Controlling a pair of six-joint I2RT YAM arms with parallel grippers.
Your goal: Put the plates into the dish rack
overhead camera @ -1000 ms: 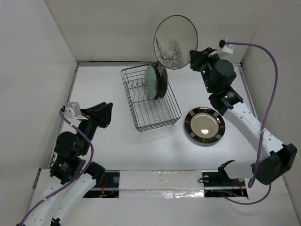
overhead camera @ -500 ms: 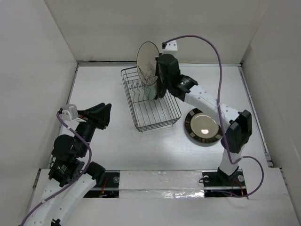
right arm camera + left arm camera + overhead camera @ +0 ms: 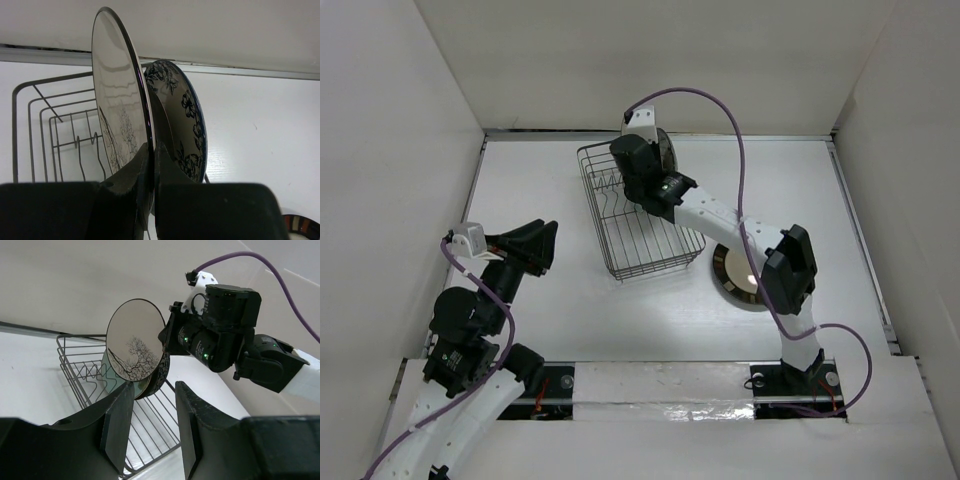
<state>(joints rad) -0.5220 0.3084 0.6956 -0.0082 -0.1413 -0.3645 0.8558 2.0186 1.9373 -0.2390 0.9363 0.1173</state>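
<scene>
The cream plate still hangs above the rack beside the patterned plate. My right gripper needs to lower the cream plate toward the rack's free wires (image 3: 613, 184) (image 3: 90, 141) next, then let go of the cream plate's rim.
My right gripper (image 3: 642, 170) is shut on the rim of the cream plate with the branch motif (image 3: 135, 345), holding it upright over the black wire dish rack (image 3: 650, 240). In the right wrist view the plate (image 3: 117, 115) stands just left of the black-white patterned plate (image 3: 182, 125), which stands in the rack (image 3: 50, 125). A pale green plate (image 3: 112, 375) also stands there. The dark-rimmed plate (image 3: 730, 265) lies flat on the table, partly under my right arm. My left gripper (image 3: 545, 240) is open and empty, left of the rack.
White walls close the table at the back and both sides. The rack's upright tines (image 3: 80, 145) show to the left of the held plate. My right arm (image 3: 720, 215) stretches across the rack's right side. A purple cable (image 3: 735, 130) arcs above it.
My right arm swung the branch plate left and down, from high by the back wall to over the rack beside the standing plates. The left arm has not moved.
</scene>
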